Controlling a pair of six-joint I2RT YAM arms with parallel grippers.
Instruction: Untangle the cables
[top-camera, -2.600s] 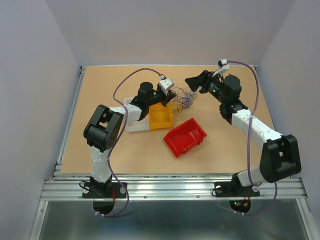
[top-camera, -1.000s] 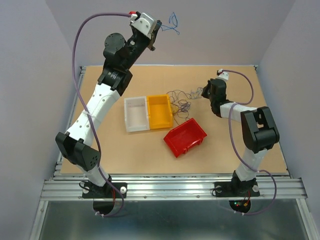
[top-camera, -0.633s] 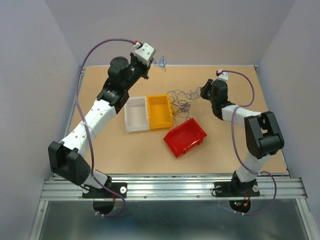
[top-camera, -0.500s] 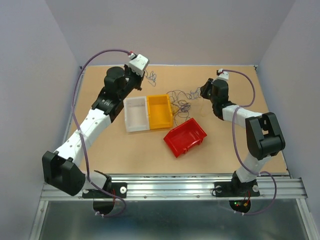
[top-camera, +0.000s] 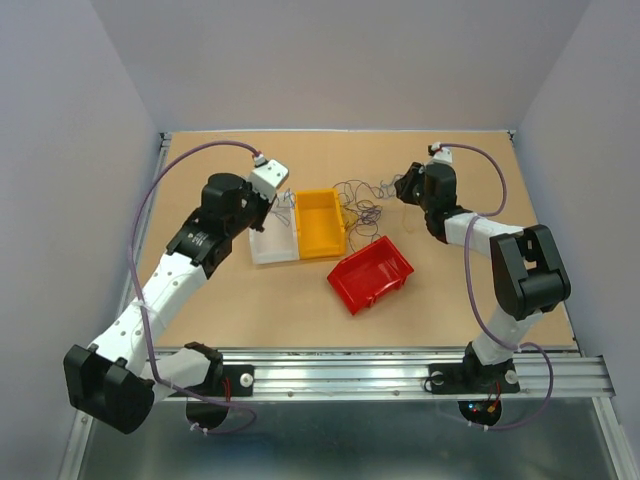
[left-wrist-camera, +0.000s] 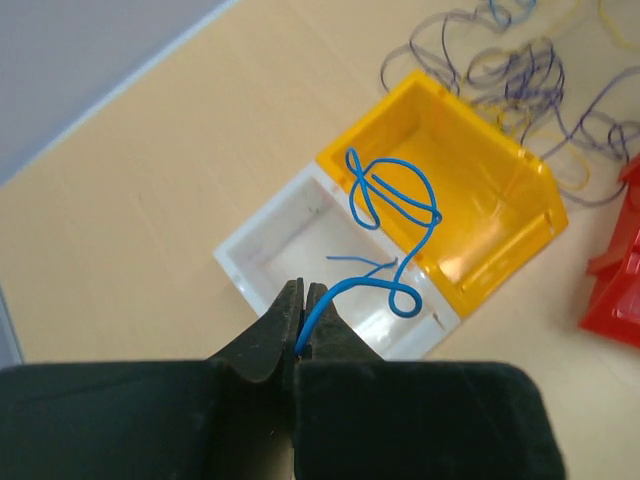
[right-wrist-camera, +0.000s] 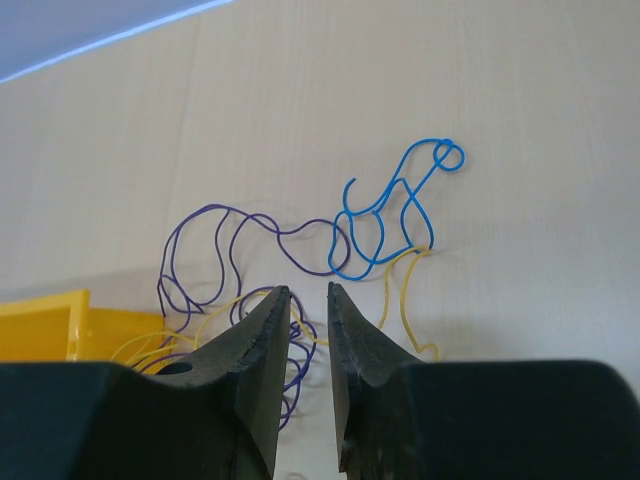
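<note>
The blue cable's loops still hang above the bins, so my left gripper should next release them down at the white bin's bottom.
My left gripper is shut on one end of a thin blue cable. That cable curls up in loops above the white bin and the edge of the yellow bin. In the top view the left gripper hangs over the white bin. The remaining cables lie tangled on the table to the right of the yellow bin. My right gripper sits at their right end. It is open a little with nothing between the fingers, just above blue, purple and yellow strands.
A red bin lies tilted in front of the yellow bin, also showing at the right edge of the left wrist view. A corner of the yellow bin shows left of the right fingers. Table rails run along the sides and rear.
The left arm has risen from the tangle and moved across to above the white bin, carrying the blue cable. The right gripper has partly closed and come down over the tangle.
</note>
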